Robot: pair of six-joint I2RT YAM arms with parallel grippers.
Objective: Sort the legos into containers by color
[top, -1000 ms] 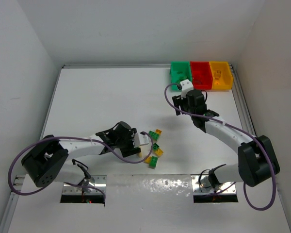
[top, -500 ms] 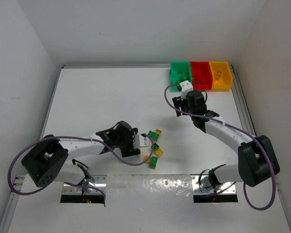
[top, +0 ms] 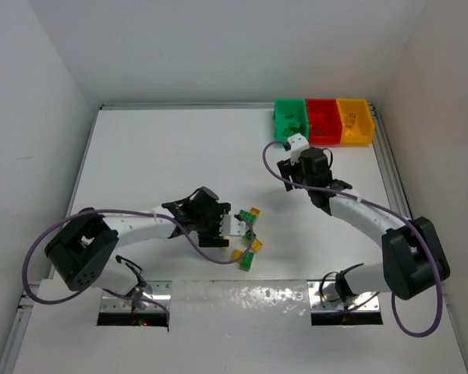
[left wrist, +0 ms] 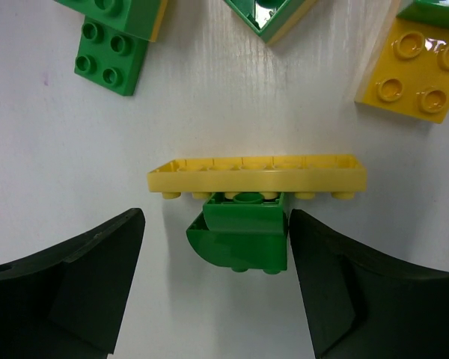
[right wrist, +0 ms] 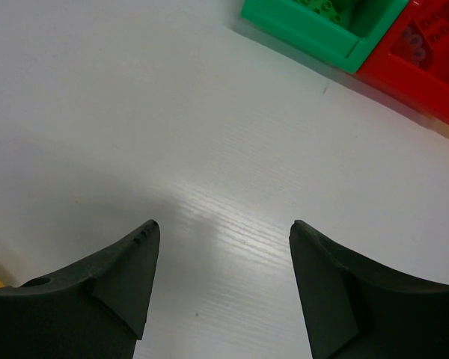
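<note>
The left gripper on my side should stay where it is next and close both fingers onto the green rounded brick [left wrist: 243, 239], which lies between them, right beside one finger.
My left gripper [left wrist: 217, 217] is open around a green rounded brick [left wrist: 243, 239] that is stuck to a long yellow plate [left wrist: 257, 173]. The right finger is next to the brick and the left finger [left wrist: 97, 262] stands apart from it. In the top view this gripper [top: 232, 226] is at the left edge of the lego pile [top: 251, 238]. My right gripper [right wrist: 224, 228] is open and empty above bare table, short of the green bin [right wrist: 322, 30] and red bin [right wrist: 426, 60]. The top view shows the green [top: 290, 117], red [top: 321, 118] and yellow-orange [top: 353, 121] bins in a row at the back right, with my right gripper [top: 296, 144] just in front of them.
Around the left gripper lie a green 2x2 brick [left wrist: 108, 56], a yellow 2x2 brick [left wrist: 415, 71] and a green-and-yellow stack [left wrist: 269, 11]. White walls close in the table at the left, back and right.
My left gripper has moved slightly right at the left edge of the lego pile, and the loose bricks have stayed in place. My right gripper has shifted slightly down and away from the bins.
</note>
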